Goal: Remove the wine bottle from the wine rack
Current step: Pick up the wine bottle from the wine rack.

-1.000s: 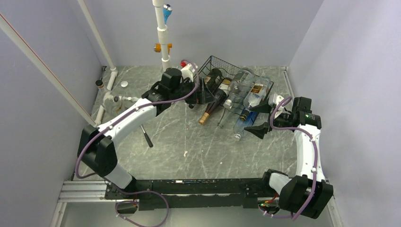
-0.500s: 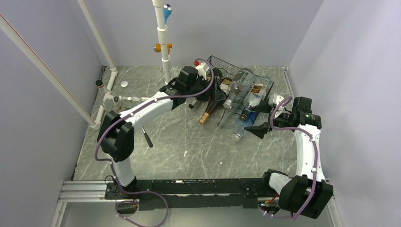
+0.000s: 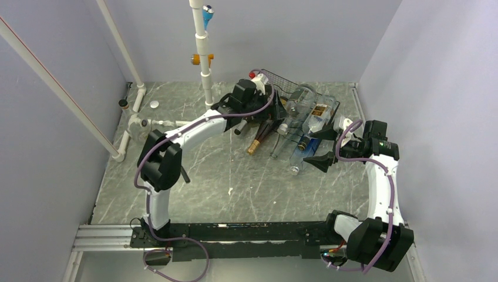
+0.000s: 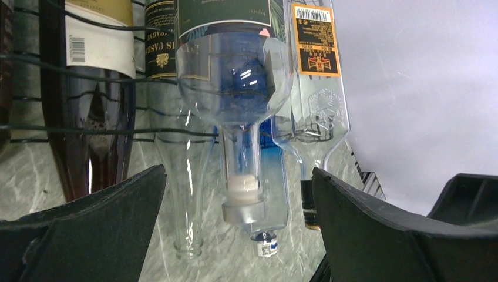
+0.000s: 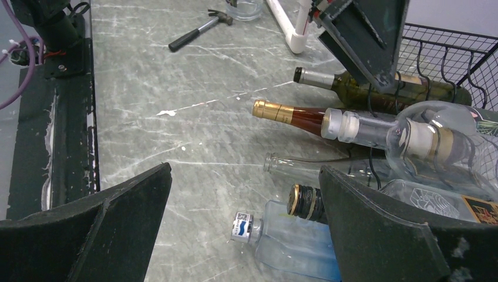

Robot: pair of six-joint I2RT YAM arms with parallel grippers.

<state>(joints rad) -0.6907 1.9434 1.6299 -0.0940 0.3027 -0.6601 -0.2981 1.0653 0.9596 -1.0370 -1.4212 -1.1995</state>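
Observation:
The clear bottle's neck lies below my left gripper and to its right in the top view, so my left gripper lowers and shifts sideways onto it next.
The black wire wine rack (image 3: pixel 271 75) stands at the back of the table with several bottles lying in it, necks toward me. A dark wine bottle (image 3: pixel 259 140) with gold foil (image 5: pixel 293 111) sticks out lowest on the left, beside a green one (image 5: pixel 358 83). My left gripper (image 3: pixel 275 110) hovers open above the rack. Its wrist view looks down on a clear bottle (image 4: pixel 235 88) with a white stopper, whose neck lies between the spread jaws (image 4: pixel 238 171), untouched. My right gripper (image 3: pixel 317 160) rests open at the rack's near right, by a blue bottle (image 5: pixel 293 244).
A white pipe frame (image 3: pixel 202 53) rises just left of the rack. A hammer (image 3: pixel 183 170) lies on the marble table left of centre. A tall clear, dark-capped bottle (image 3: pixel 123 104) and a lid (image 3: pixel 154 104) sit in the back left corner. Walls close in on both sides.
My left arm has swung right and farther back, from beside the rack to over its bottles. The right arm and the bottles have stayed still.

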